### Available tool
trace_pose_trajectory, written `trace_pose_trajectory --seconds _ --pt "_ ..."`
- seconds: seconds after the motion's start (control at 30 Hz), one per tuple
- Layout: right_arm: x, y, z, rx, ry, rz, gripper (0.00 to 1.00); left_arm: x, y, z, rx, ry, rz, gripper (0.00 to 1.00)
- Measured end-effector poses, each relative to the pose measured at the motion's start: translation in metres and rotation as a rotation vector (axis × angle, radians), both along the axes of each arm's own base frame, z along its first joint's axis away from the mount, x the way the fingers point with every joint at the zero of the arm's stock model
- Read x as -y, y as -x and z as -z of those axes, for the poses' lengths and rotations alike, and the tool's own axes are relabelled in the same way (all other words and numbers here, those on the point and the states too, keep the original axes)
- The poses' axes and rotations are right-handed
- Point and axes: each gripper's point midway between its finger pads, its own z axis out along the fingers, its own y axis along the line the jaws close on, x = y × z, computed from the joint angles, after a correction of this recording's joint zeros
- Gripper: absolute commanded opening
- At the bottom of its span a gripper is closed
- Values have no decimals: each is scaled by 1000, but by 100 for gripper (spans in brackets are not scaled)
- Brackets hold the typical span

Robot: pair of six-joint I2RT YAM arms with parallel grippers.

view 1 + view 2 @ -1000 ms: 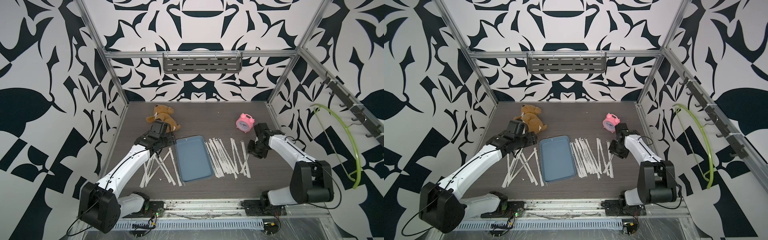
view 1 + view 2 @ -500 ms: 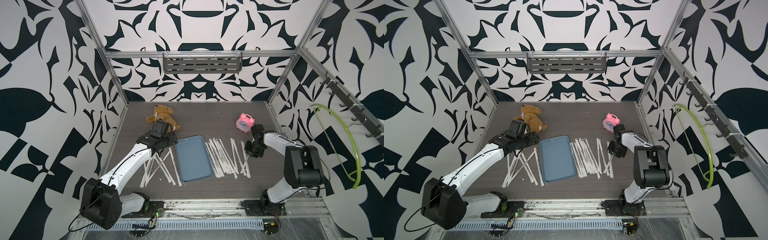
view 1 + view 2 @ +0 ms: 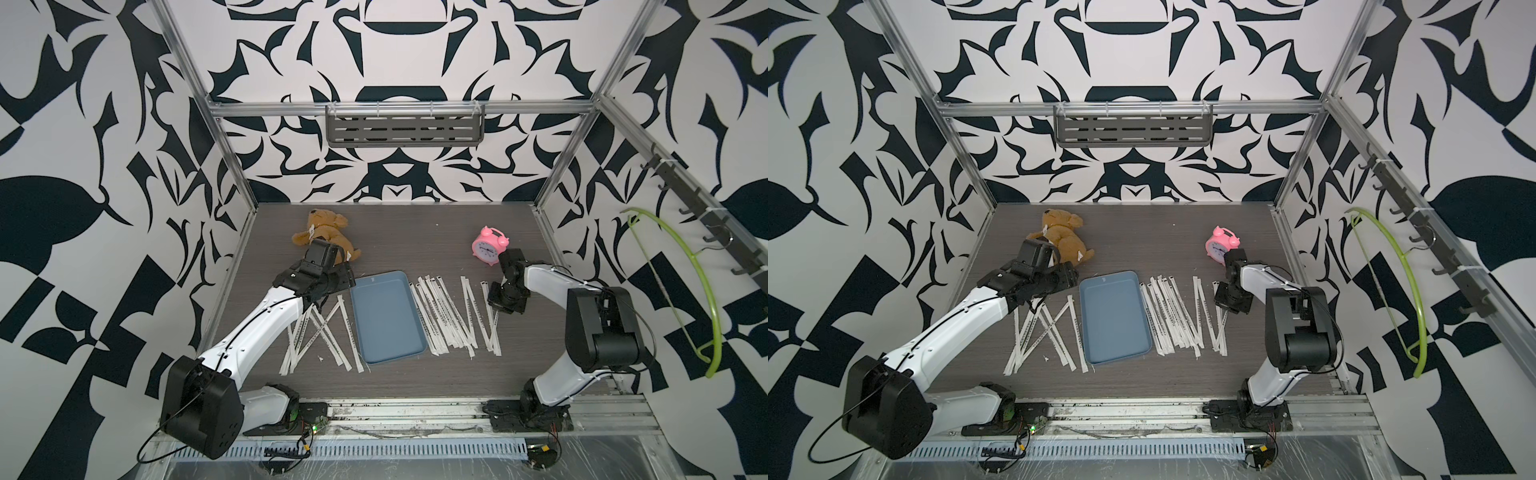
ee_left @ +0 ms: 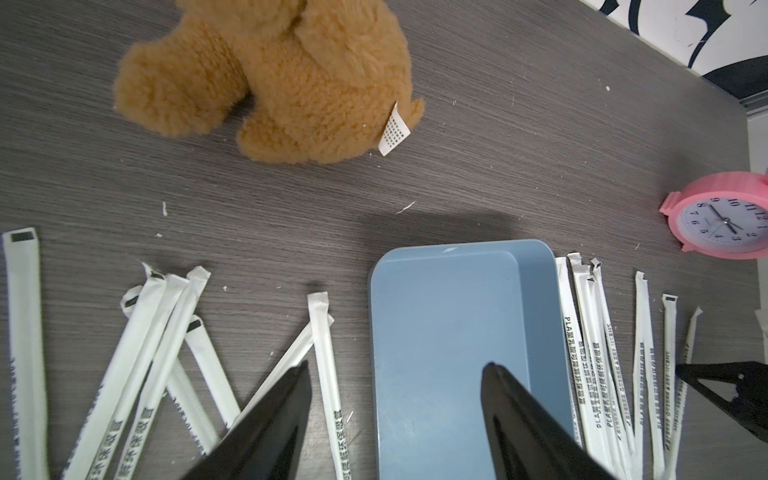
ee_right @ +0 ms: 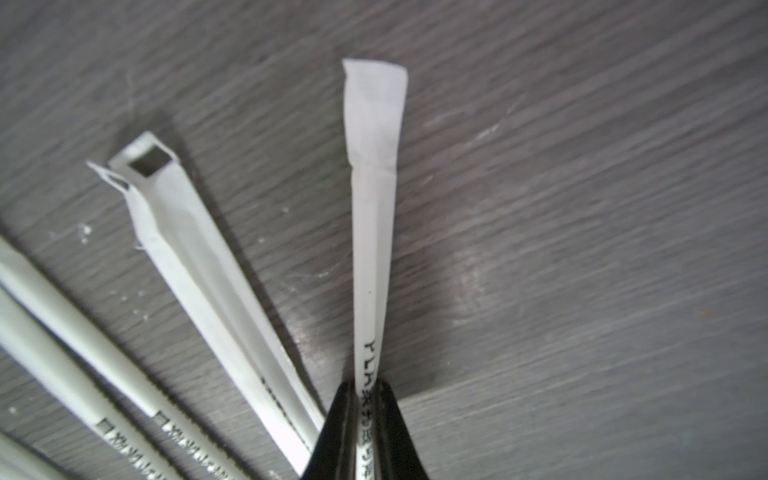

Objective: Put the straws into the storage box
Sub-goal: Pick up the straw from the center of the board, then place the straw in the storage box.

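Observation:
My right gripper is across the row of straws from the empty box, so it will lift the straw over, lower and release it inside the box's edge by crossed straws.
The storage box [image 3: 386, 320], a shallow blue-grey tray, lies empty in mid-table in both top views. Several white-wrapped straws [image 3: 444, 316] lie in a row to its right, and several more [image 3: 316, 332] lie crossed to its left. My right gripper [image 5: 365, 386] is shut on the rightmost straw [image 5: 372, 249] near its far end, low over the table. In a top view this gripper [image 3: 500, 305] is in front of the clock. My left gripper [image 4: 397, 365] is open above the box's [image 4: 444, 332] far left edge, one finger over the straw [image 4: 328, 365] beside it.
A brown teddy bear [image 3: 328, 237] lies behind my left gripper. A pink alarm clock [image 3: 488, 245] stands just behind my right gripper. A grey slotted shelf [image 3: 405, 126] hangs on the back wall, and a green hanger [image 3: 685, 282] hangs on the right wall.
My right gripper has closed on the rightmost straw. The left gripper has shifted slightly to the right, towards the box, still open.

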Motion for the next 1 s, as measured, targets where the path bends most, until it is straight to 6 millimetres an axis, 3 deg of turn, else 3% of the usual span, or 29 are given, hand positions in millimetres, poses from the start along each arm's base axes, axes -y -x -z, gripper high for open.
trace_pose_trajectory --seconds 0.17,0.27,0.33,0.43,0.5,0.6,0.7,0.8,0.9,1.0 --pt "-6 9 -9 -23 75 -63 5 0 1 2 -5 -1 -2 71" --pt "-19 11 -34 -4 114 -122 5 -2 3 6 -17 -7 -3 68" --pt "-41 7 -60 43 129 -182 4 -3 5 7 -24 -12 -4 65" --pt "-105 -2 -108 160 101 -297 3 -9 9 10 -41 -31 -24 57" --pt "-162 -1 -134 233 49 -376 2 -19 15 12 -53 -47 -56 52" --pt "-246 10 -149 278 -24 -475 1 -46 27 12 -54 -44 -139 49" --pt "-320 21 -133 271 -62 -543 1 -76 39 13 -56 -21 -238 47" --pt "-365 30 -98 231 -58 -573 1 -96 46 19 -71 4 -308 48" --pt "-380 41 -57 168 -23 -572 1 -98 48 23 -90 19 -316 48" --pt "-382 48 -30 110 -5 -556 2 -94 49 23 -94 34 -299 48"
